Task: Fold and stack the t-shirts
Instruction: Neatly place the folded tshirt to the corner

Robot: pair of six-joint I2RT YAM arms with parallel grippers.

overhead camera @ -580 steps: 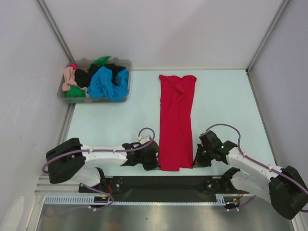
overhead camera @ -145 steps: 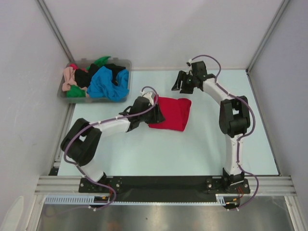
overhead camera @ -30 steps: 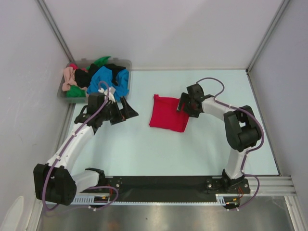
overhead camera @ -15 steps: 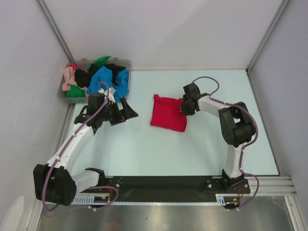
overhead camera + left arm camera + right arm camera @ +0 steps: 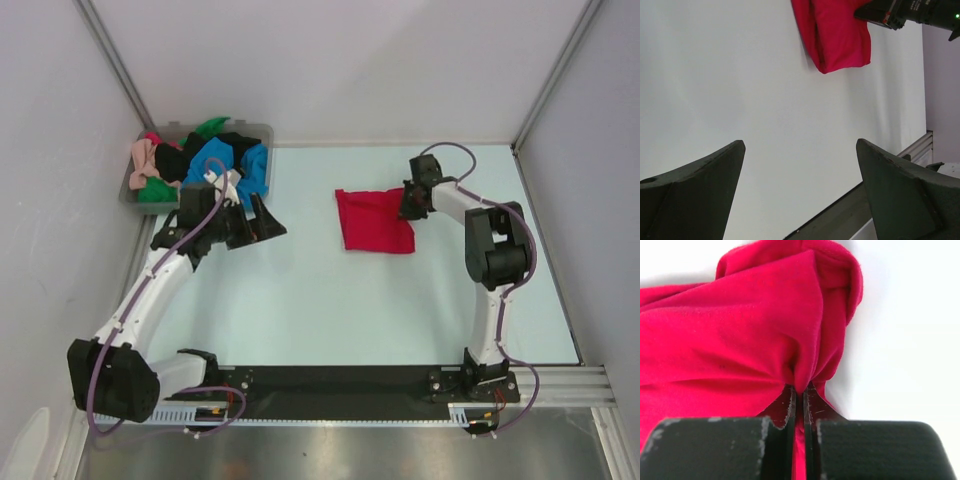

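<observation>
I need to bring the red t-shirt (image 5: 374, 221) to the table's bare far corner (image 5: 494, 168) and let go of it there, because that corner is outward of my right gripper and to its right in the top view.
The folded red t-shirt (image 5: 374, 221) lies on the table, right of centre toward the back. My right gripper (image 5: 411, 203) is shut on its right edge; in the right wrist view the red t-shirt (image 5: 740, 335) bunches into a pleat pinched between the closed fingers (image 5: 789, 410). The other t-shirts (image 5: 200, 165), blue, black, green and peach-pink, sit heaped in the bin at the back left. Just in front of that bin my left gripper (image 5: 266, 222) hovers open and holds nothing. The left wrist view shows its spread fingertips (image 5: 715, 170) over bare table, with the red t-shirt (image 5: 835, 35) far ahead.
The clear grey plastic bin (image 5: 255, 131) stands against the back left corner. Grey walls with metal frame posts close in the table on three sides. The arm bases and a black rail (image 5: 340, 382) run along the near edge.
My right gripper has closed on the red shirt's right edge and dragged the shirt toward the back right. The left arm has risen, opened and swung back near the bin.
</observation>
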